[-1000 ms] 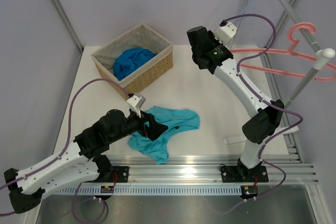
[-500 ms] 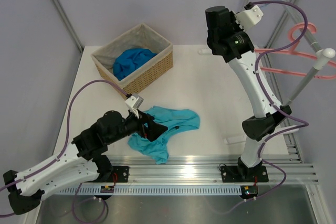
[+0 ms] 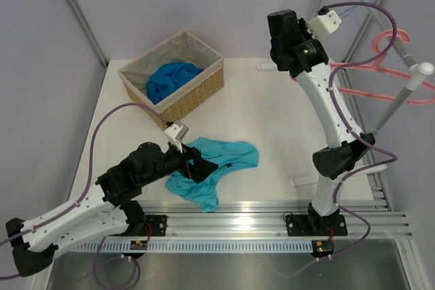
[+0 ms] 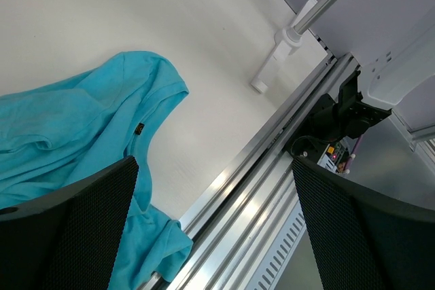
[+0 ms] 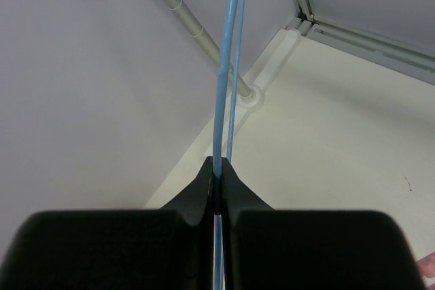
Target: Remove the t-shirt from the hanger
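The shirt is off the hanger and lies on the table. My right gripper should move slightly toward the rack's bar (image 3: 367, 1) next and let go of the wire hanger.
The light teal t-shirt (image 3: 228, 153) (image 4: 81, 120) lies crumpled on the white table near the front edge, its dark neck label showing. My left gripper (image 3: 197, 166) (image 4: 214, 195) hovers over the shirt's left part. It is wide open, with nothing between its fingers. My right gripper (image 3: 289, 25) (image 5: 217, 168) is raised high at the back right and is shut on the thin light-blue wire hanger (image 5: 221, 66). The hanger's wires (image 3: 355, 6) show faintly beside the wrist. No cloth hangs on the hanger.
At the back left stands a wicker basket (image 3: 204, 83) with a royal-blue cloth (image 3: 170, 79) in it. A pink hanger (image 3: 380, 66) hangs on the rack (image 3: 401, 96) at the right. An aluminium rail (image 3: 272, 222) (image 4: 272, 188) runs along the near edge.
My right arm has lifted and swung to the right with the hanger, then nearly stopped. The left arm and the t-shirt have hardly moved.
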Controlling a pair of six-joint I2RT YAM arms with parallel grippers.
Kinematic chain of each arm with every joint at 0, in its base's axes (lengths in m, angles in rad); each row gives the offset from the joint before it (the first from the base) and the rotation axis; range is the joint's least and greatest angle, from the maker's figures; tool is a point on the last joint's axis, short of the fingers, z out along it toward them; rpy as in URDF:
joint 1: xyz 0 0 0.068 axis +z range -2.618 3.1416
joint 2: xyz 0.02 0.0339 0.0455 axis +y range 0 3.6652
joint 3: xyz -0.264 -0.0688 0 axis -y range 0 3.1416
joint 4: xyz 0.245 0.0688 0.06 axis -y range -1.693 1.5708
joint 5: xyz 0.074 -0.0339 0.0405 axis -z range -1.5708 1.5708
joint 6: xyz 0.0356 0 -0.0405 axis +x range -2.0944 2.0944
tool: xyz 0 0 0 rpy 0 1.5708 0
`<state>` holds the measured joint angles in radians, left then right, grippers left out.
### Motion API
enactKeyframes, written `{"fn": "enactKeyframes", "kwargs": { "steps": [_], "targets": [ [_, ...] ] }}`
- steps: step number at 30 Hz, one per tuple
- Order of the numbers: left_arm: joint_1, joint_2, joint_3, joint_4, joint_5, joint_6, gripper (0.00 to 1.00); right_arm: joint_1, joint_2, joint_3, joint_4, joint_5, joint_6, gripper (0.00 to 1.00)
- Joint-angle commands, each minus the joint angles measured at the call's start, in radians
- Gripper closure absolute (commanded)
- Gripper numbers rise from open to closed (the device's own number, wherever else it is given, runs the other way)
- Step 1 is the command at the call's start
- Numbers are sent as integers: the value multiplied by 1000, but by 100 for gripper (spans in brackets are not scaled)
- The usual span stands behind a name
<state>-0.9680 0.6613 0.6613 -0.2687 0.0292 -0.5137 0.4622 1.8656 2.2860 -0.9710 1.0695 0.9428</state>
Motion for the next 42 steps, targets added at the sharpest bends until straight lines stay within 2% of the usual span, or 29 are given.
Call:
{"fn": "enactKeyframes", "kwargs": {
  "steps": [1, 3, 10, 19, 28, 29, 30, 34, 36, 37, 39, 41, 42],
  "targets": [
    [-5, 14, 34, 51, 15, 7, 1, -26, 33, 61, -7, 1, 27, 100],
    [-5, 18, 35, 51, 20, 7, 1, -36, 53, 105, -55, 7, 68, 100],
    [-5, 15, 41, 77, 57, -2, 1, -71, 46, 61, -3, -23, 62, 100],
    [-5, 8, 29, 66, 29, 14, 1, -80, 67, 78, -32, -42, 83, 100],
    [-5, -29, 49, 28, -9, 21, 1, -85, 52, 27, -23, -43, 103, 99],
    [-5, -31, 50, 26, -8, 20, 1, -85, 49, 26, -14, -45, 100, 96],
    [-5, -32, 52, 25, -8, 15, 1, -85, 44, 12, -5, -48, 94, 86],
    [-5, -32, 50, 26, -14, 14, 1, -85, -3, -52, 112, -98, -42, 75],
    [-5, -34, 49, 26, -21, 21, 1, -85, -32, -113, 190, -118, -90, 64],
    [-5, -37, 47, 26, -22, 24, 1, -83, -77, -147, 233, -144, -154, 50],
    [-5, -38, 44, 28, -49, 43, 1, -83, -123, -238, 359, -184, -223, 39],
    [-5, -45, 41, 26, -77, 59, 1, -85, -181, -275, 435, -256, -315, 13],
    [-5, -48, 41, 26, -87, 64, 1, -85, -216, -299, 448, -282, -370, 6]
  ]
}}
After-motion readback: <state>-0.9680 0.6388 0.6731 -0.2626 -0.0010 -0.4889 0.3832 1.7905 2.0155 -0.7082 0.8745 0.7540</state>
